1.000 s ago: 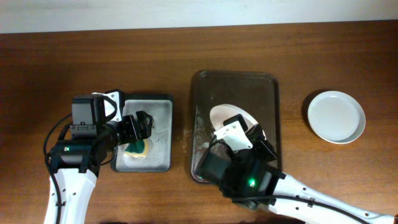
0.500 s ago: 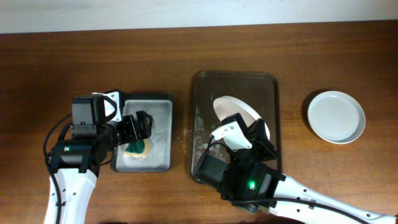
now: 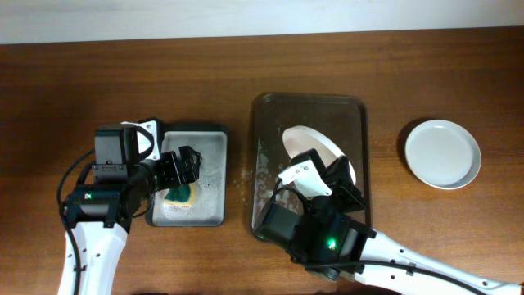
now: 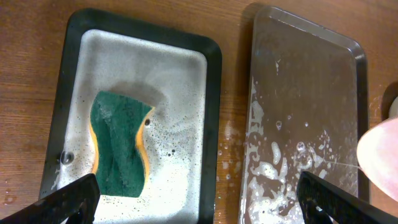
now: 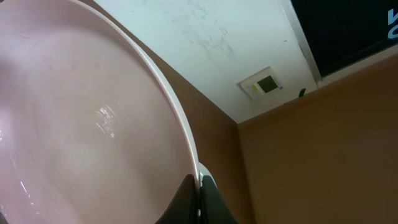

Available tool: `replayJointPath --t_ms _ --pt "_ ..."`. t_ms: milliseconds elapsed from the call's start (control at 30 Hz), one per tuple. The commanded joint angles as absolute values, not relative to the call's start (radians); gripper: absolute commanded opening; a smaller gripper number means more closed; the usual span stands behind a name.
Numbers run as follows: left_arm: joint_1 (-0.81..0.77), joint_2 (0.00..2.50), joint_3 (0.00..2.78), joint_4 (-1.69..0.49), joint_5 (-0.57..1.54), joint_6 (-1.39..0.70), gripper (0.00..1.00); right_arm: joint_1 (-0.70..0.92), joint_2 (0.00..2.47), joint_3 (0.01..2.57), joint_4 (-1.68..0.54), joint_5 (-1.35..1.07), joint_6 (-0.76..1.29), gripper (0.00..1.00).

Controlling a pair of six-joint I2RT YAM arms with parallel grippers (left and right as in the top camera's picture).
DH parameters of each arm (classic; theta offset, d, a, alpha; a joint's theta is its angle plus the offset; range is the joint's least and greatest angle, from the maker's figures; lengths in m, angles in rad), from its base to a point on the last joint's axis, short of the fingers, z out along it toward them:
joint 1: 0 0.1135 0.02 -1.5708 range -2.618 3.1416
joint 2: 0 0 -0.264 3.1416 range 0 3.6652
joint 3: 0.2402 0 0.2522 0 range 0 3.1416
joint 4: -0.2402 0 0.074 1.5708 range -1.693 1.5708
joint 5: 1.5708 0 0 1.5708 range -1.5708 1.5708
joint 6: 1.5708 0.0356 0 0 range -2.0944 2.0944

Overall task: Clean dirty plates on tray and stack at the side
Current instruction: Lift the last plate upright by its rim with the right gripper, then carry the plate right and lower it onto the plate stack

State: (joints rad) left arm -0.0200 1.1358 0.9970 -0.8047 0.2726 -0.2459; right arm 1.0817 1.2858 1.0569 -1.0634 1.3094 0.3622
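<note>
A white plate is lying flat beside the brown tray. I need to swing my right gripper toward it next, turn the held plate level and lower it on top.
My right gripper point(image 5: 198, 198) is shut on the rim of a white plate point(image 5: 81, 124) and holds it tilted over the dark brown tray point(image 3: 270, 111); the plate point(image 3: 309, 143) shows partly above the right arm in the overhead view. A second white plate point(image 3: 443, 153) lies flat on the table at the right. A third plate is not visible. My left gripper point(image 4: 198, 199) is open and empty above the grey metal tray point(image 4: 211, 93). The held plate's edge point(image 4: 380, 152) shows at the right.
A green and yellow sponge point(image 4: 119, 144) lies in the grey metal tray point(image 3: 211, 138), which has only a few drops of water in it. Water drops spot the wooden table point(image 3: 237, 176) between the trays. The right arm point(image 3: 327, 233) covers the brown tray's near half.
The right gripper has lifted and tilted the plate further up the tray compared with a second ago; little change in the last half second. The left arm has not moved.
</note>
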Motion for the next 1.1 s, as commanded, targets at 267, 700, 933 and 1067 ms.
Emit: replayJointPath --t_ms 267,700,933,1067 --pt "-0.017 1.130 1.015 -0.806 0.262 -0.237 0.99 1.089 1.270 1.079 -1.063 1.351 0.371 0.04" --pt "-0.017 1.130 1.015 -0.806 0.262 -0.237 0.99 1.054 1.270 1.079 -1.000 1.305 0.287 0.04" --pt "-0.017 1.130 1.015 -0.805 0.262 -0.237 0.99 1.040 1.269 1.079 -0.916 1.230 0.216 0.04" --pt "-0.017 1.130 1.015 -0.806 0.262 -0.237 0.99 0.894 1.269 1.078 -0.945 1.014 0.496 0.04"
